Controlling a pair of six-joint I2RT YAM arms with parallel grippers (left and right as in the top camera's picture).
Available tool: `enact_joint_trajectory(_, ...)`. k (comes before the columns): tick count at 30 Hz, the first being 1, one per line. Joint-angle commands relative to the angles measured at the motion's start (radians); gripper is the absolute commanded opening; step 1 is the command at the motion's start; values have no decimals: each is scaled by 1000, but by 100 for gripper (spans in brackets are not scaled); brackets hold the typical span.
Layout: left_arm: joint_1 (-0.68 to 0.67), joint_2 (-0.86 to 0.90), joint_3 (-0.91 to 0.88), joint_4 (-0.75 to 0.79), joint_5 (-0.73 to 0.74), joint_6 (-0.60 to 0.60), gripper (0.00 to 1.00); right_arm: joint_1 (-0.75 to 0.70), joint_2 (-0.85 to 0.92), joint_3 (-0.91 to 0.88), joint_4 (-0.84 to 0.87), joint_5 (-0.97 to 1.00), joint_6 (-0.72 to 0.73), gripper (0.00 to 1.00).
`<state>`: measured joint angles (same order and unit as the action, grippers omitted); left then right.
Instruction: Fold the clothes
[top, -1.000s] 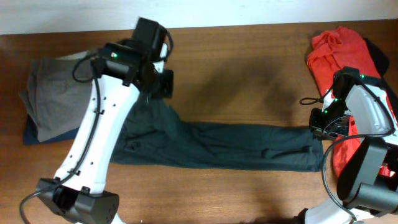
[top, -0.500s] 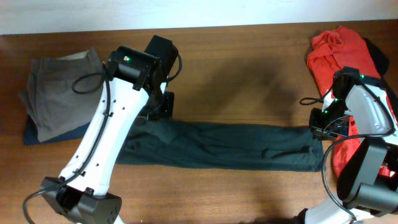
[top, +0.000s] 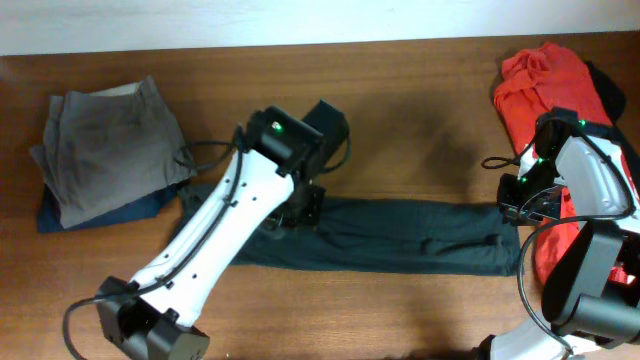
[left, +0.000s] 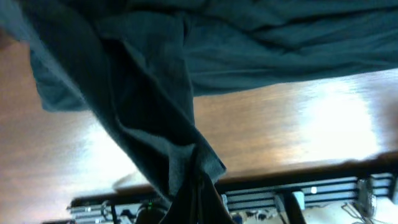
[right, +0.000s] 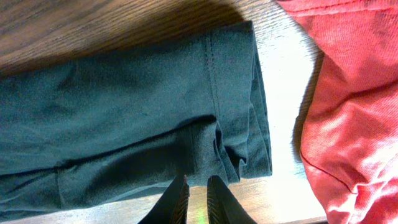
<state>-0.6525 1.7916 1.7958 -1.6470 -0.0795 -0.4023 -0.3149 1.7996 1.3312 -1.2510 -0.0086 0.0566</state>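
My left gripper should next go down to the middle of the long-sleeved shirt below it until the sleeve end, which still hangs from the gripper's fingers, rests there, and then let go.
Dark green trousers (top: 400, 235) lie stretched left to right across the middle of the table. My left gripper (top: 300, 205) is shut on their waist end. In the left wrist view the cloth (left: 155, 112) hangs from the jaws (left: 198, 193) and drapes over the rest of the trousers. My right gripper (top: 513, 207) sits at the right-hand leg end. In the right wrist view its fingers (right: 197, 183) are nearly closed, with their tips at the lower edge of the trousers (right: 124, 112) near the hem.
A red garment (top: 545, 75) lies bunched at the right edge, close to the right arm, and shows in the right wrist view (right: 354, 93). A folded grey garment (top: 100, 145) rests on a dark blue one (top: 60, 215) at the far left.
My left gripper has carried the waist end rightward and toward the front, so the trousers' left part now lies over itself. The right gripper and the leg end have not moved.
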Motion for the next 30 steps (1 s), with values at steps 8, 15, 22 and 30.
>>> enact_joint_trajectory(8, 1, 16, -244, 403, -28, -39, 0, -6, -13, -2, -1, -14, 8, 16)
enact_joint_trajectory(15, 1, 47, -330, 614, -5, -43, 0, -6, -13, -2, -5, -13, 8, 17)
enact_joint_trajectory(22, -1, 120, -338, 717, 63, -43, 2, -7, -13, -2, -6, -13, 7, 22)
enact_joint_trajectory(30, -2, 125, -338, 724, 169, -27, 41, -131, -13, -4, -62, -8, -1, 34)
